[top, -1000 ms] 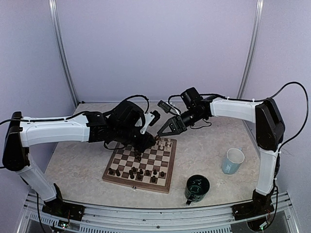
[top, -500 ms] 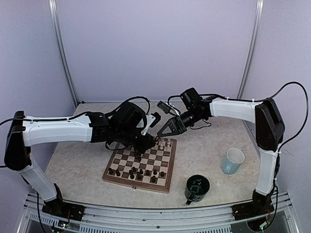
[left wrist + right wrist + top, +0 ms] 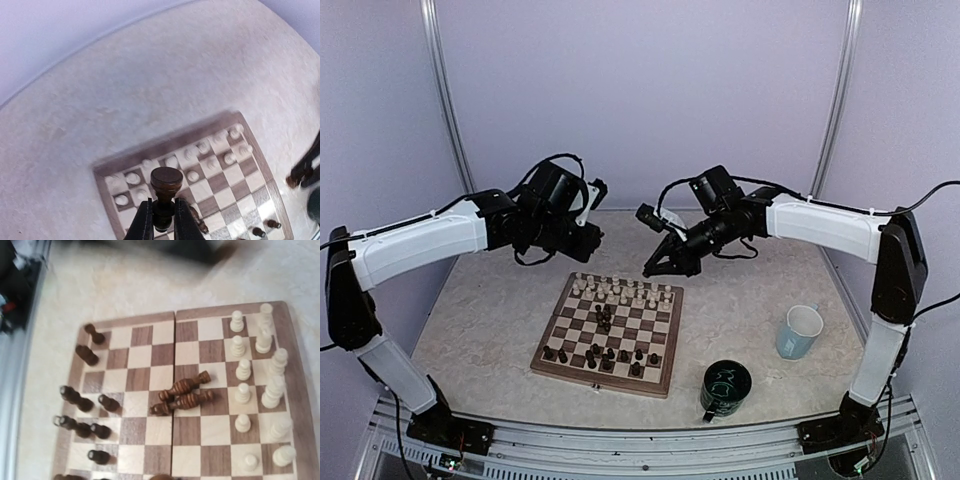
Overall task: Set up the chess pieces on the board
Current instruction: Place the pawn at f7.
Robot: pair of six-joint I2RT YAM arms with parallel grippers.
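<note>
The light square beside the dark pieces is empty, so the robot's right gripper will next lower back and to the left in the top view onto that square to let go.
The board [image 3: 601, 372] lies at the table's middle. Cream chess pieces [image 3: 620, 291] stand in two rows along its far edge, and dark ones [image 3: 600, 356] stand loosely near its front edge. More dark pieces [image 3: 186, 395] lie toppled at the centre. My left gripper [image 3: 588, 236] hovers behind the board's far left corner. In the left wrist view that gripper [image 3: 164, 214] is shut on a dark brown piece [image 3: 165, 183]. My right gripper [image 3: 655, 268] hangs above the far right corner, shut. A brown rounded top [image 3: 162, 477] shows at the bottom edge of its wrist view; its fingers are hidden.
A pale blue mug [image 3: 801, 331] stands right of the board. A dark green mug [image 3: 725, 388] stands near the board's front right corner. Frame rails run along the table's near edge. Grey walls close in the back and both sides.
My left arm has risen off the board and swung back-left with the dark piece. My right gripper closed at the far right corner and lifted slightly.
</note>
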